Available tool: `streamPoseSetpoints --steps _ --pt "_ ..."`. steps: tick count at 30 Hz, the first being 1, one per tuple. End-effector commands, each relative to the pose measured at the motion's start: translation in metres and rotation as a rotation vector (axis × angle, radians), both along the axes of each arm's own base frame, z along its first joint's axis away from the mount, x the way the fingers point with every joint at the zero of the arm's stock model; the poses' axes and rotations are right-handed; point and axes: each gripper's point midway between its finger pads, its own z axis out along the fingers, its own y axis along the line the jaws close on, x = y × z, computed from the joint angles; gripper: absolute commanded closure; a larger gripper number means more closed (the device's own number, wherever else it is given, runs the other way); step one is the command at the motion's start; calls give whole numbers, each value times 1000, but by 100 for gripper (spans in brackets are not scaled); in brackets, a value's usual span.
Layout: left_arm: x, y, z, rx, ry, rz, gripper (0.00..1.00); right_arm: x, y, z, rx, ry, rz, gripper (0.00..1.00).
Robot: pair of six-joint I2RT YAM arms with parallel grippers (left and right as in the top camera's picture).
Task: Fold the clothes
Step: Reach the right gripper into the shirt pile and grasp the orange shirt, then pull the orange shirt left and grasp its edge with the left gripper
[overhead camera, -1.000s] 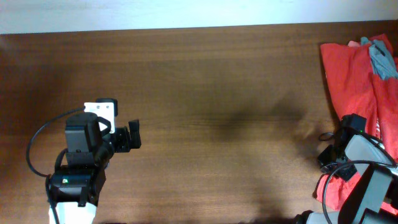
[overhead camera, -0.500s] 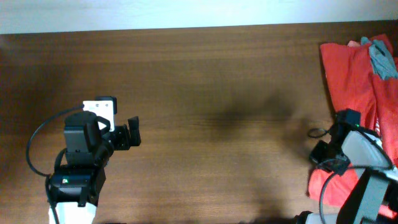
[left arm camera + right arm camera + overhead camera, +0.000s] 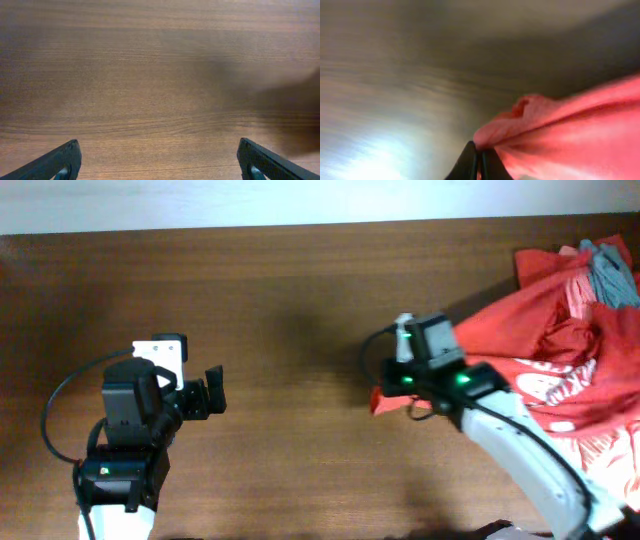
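Note:
The robot's right gripper will next pull the shirt's leading edge toward the left gripper and open there, since the shirt still runs into the heap and there is bare wood ahead.
The clothes lie heaped at the table's right side. An orange-red T-shirt with white print is stretched out from that heap toward the middle of the table. My right gripper is shut on the shirt's leading edge, and in the right wrist view the fingers pinch a fold of red fabric. A grey garment sits at the far right corner of the heap. My left gripper rests at the left, open, its fingertips wide apart over bare wood.
The brown wooden table ends at a pale wall along the back edge. The left arm's base and cable occupy the front left. The right arm's white link crosses the front right.
The right arm has swung from the table's right edge to the middle, pulling the orange-red T-shirt out of the heap and spreading it leftward. The left arm has stayed put.

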Motion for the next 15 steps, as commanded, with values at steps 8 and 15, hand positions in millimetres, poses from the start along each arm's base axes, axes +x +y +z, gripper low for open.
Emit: streamPoseSetpoints --steps 8,15 --pt "4 0 9 -15 -23 3 1 45 77 11 127 -178 107 95" --pt "7 -6 0 -36 11 -24 1 77 63 54 104 -298 31 3"
